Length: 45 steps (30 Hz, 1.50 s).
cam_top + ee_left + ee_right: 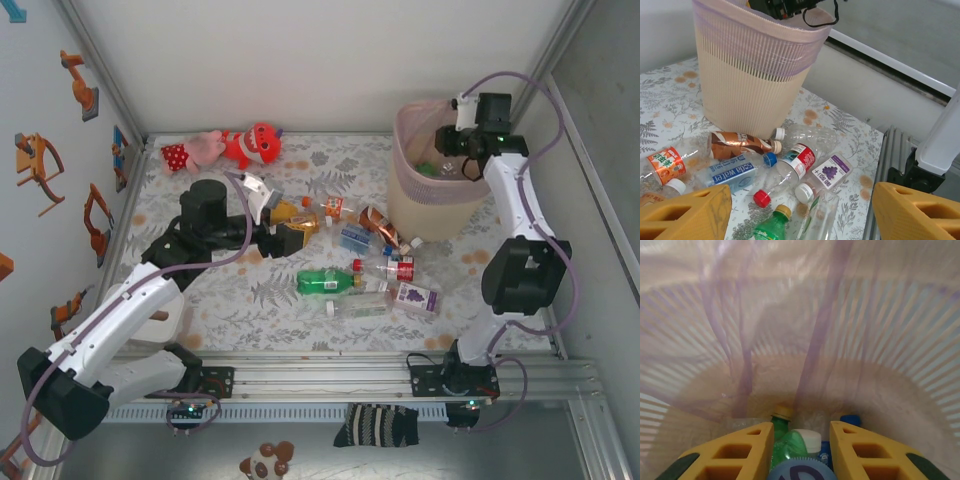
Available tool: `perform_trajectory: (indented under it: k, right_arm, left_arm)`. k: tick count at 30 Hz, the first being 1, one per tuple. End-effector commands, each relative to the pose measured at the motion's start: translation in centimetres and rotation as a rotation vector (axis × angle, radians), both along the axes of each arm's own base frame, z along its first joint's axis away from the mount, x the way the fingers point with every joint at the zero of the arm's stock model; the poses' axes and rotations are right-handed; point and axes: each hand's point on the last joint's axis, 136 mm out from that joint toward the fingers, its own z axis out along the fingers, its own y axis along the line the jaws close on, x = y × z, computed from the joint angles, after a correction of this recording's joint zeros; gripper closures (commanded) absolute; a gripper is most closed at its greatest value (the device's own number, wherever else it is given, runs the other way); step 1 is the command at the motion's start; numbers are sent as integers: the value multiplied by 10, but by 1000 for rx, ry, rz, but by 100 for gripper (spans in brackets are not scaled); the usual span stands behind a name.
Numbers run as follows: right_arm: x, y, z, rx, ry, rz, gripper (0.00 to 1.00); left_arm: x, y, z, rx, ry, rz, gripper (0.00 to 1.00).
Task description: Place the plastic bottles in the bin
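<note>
The blue-capped bottle [802, 471] should be released next, so my right gripper should open inside the bin's rim.
Several plastic bottles lie in a heap on the floral table: a green one [325, 282] [771, 227], a purple grape-label one [418, 297] [830, 171], a red-label one [799, 159], a blue soda-water one [722, 174], a brown one [737, 142]. My left gripper [297, 228] [802, 205] hovers open above them, nothing between its fingers. The bin [420, 200] [750, 85] stands at the back right. My right gripper [452, 168] [801, 429] is down inside the bin's rim, shut on a blue-capped bottle [802, 471]. Below it lie a green bottle [782, 432] and other bottles.
Red and pink plush toys [225, 148] lie at the back left. A metal rail [320, 370] runs along the near edge, enclosure walls on all sides. A pink liner bag [800, 315] lines the bin's slatted wall. Bare table shows left of the bottle heap.
</note>
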Motion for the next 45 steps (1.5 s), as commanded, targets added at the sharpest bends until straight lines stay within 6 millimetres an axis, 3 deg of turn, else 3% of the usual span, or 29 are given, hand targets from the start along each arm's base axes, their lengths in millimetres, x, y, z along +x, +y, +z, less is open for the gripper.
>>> perform_trajectory:
  k: [1,9,14,18,25,35,45]
  right_arm:
    - [5,0,-15,18,-1,4,80]
    - [13,-3,-86,15,148,-9,78]
    - [20,-6,-97,14,193,-24,69]
    - [19,-4,-69,26,150,-31,53]
    - [-1,-3,1,39,50,-34,41]
    - [-44,6,77,77,-68,-12,40]
    - [-102,11,117,114,-152,-13,40]
  left_arm:
    - [1,1,-8,19,5,-3,26]
    - [2,0,-8,12,9,0,26]
    - [2,3,-8,14,10,15,26]
    - [3,6,-10,28,11,37,26]
    - [14,13,-24,102,18,97,26]
    - [15,14,-53,264,57,51,26]
    - [-11,9,-92,455,6,-155,27]
